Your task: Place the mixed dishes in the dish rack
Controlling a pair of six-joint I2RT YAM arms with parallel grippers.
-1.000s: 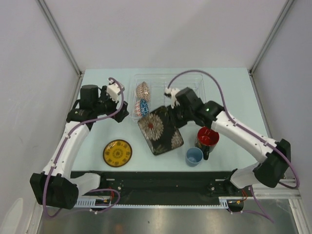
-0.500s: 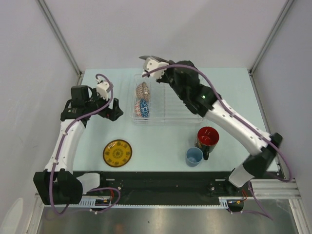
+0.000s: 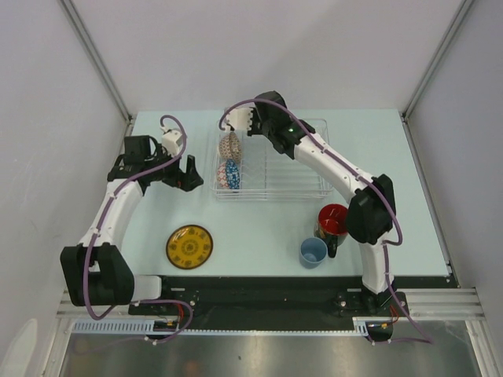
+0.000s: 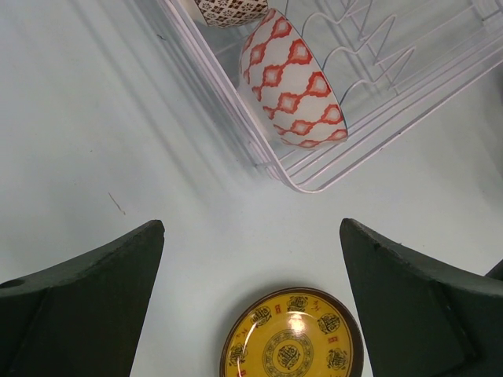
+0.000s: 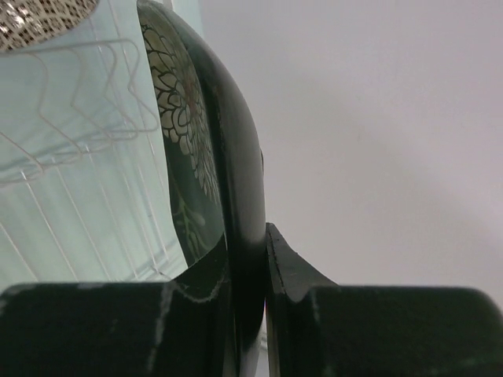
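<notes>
My right gripper moves down next and lets go of the plate [image 5: 206, 118] on edge, since the empty spot at the wire dividers' far end lies below it.
My right gripper [image 3: 250, 118] [image 5: 265, 236] is shut on the rim of the black square floral plate [image 5: 206, 118] and holds it on edge over the far left part of the dish rack [image 3: 299, 169]. In the rack's left end stand the beige patterned bowl [image 3: 230, 145] [image 4: 228, 9] and the blue mosaic bowl [image 3: 228, 174] [image 4: 295, 86], both on edge. The yellow saucer [image 3: 189, 246] [image 4: 291, 334] lies flat at front left. My left gripper [image 3: 189, 174] [image 4: 251, 236] hangs open to the left of the rack, above the bare table. The black mug [image 3: 334, 220] and the light-blue cup [image 3: 313, 252] stand at front right.
Grey walls close in the table on the left, back and right. The right arm stretches diagonally across the rack from the front right. The rack's wire dividers [image 5: 71, 102] sit just below the plate.
The right arm has lifted the plate off the table in front of the rack and carried it over the rack's far left. The left gripper has drawn back a little to the left.
</notes>
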